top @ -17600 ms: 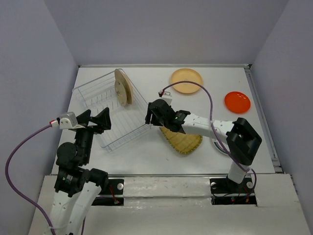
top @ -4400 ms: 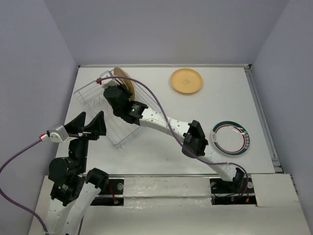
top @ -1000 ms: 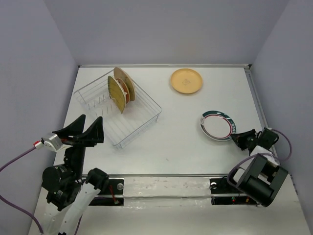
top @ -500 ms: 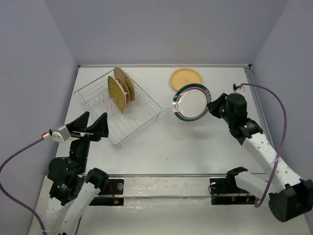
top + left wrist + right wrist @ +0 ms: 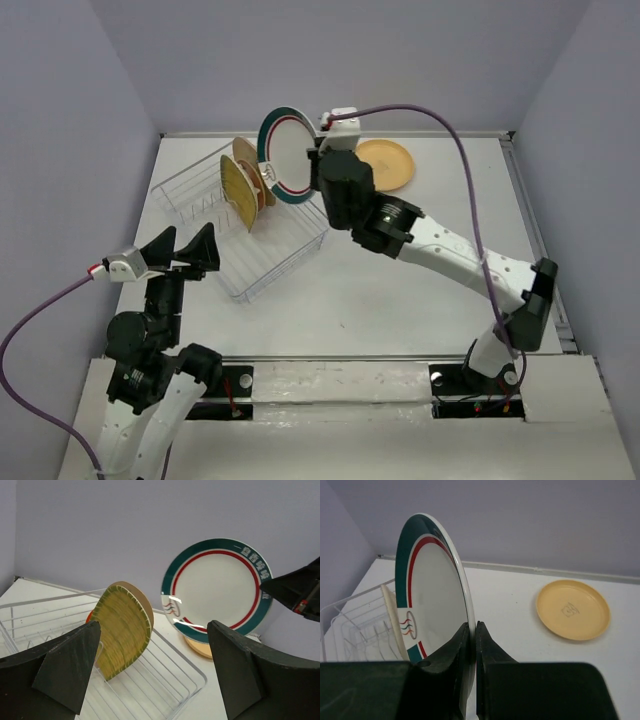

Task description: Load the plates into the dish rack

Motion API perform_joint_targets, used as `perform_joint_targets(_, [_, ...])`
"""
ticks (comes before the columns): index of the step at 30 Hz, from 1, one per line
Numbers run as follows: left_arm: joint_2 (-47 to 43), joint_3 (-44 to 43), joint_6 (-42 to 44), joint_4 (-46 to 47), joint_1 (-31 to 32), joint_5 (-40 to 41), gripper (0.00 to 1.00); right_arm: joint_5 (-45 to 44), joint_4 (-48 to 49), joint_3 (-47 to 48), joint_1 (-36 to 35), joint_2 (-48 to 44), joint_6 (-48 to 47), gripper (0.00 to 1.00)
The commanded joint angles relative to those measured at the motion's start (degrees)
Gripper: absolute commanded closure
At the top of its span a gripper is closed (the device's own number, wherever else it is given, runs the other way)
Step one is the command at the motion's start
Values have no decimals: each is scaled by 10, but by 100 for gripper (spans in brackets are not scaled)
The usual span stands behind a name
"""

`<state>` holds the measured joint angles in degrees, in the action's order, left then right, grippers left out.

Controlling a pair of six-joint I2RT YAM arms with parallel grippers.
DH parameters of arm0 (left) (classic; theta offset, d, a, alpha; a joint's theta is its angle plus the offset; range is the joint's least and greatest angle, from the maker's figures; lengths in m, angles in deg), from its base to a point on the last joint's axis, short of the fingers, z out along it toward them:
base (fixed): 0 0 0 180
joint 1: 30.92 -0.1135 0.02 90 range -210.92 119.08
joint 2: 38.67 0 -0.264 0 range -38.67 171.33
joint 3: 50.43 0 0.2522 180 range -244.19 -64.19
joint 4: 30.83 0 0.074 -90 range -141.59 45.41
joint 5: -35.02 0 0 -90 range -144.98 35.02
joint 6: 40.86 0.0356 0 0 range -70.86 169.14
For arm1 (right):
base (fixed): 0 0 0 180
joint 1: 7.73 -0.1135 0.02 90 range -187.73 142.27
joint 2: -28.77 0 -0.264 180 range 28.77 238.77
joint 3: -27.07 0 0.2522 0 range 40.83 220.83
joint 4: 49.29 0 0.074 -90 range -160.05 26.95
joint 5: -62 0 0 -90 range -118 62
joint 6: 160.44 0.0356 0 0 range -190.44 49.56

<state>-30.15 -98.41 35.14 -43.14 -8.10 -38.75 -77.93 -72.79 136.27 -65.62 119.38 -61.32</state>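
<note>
My right gripper will carry the white plate to the left in the top view, lower it into the rack's open slots and then release it, since those slots are beyond the ribbed yellow plate (image 5: 237, 194).
My right gripper (image 5: 314, 166) (image 5: 472, 625) is shut on the rim of a white plate with green and red rings (image 5: 284, 155) (image 5: 432, 596) (image 5: 217, 587). It holds the plate upright in the air over the far right side of the wire dish rack (image 5: 284, 265) (image 5: 186, 666). Standing on edge in the rack are a ribbed yellow plate (image 5: 237, 194) (image 5: 122, 630), a red-orange plate (image 5: 259, 188) and a tan plate (image 5: 254, 163). Another tan plate (image 5: 386, 165) (image 5: 573, 609) lies flat on the table. My left gripper (image 5: 182, 250) (image 5: 153, 630) is open and empty, near the rack's front-left side.
Grey walls close in the white table (image 5: 400, 290) on three sides. A raised edge strip runs along the table's right side (image 5: 535, 240). The right arm reaches diagonally across the table's middle, its purple cable arching above.
The right arm has swung the ringed plate left, from beside the flat tan plate to over the rack's far right side. The left gripper stays open near the rack.
</note>
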Motion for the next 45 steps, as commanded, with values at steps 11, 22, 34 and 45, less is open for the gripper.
perform_joint_targets(11, [-16,-19,-9,8,-7,56,1,-95,206,339,-98,263,-328,93])
perform_joint_targets(22, [-28,-27,-14,-14,-3,118,1,-68,215,502,-103,433,-352,93])
perform_joint_targets(34, [-32,-30,-18,-14,-2,127,1,-39,239,529,-93,527,-311,93])
perform_joint_targets(45, [-33,-29,-18,-14,-2,111,1,-42,237,523,-87,564,-298,93])
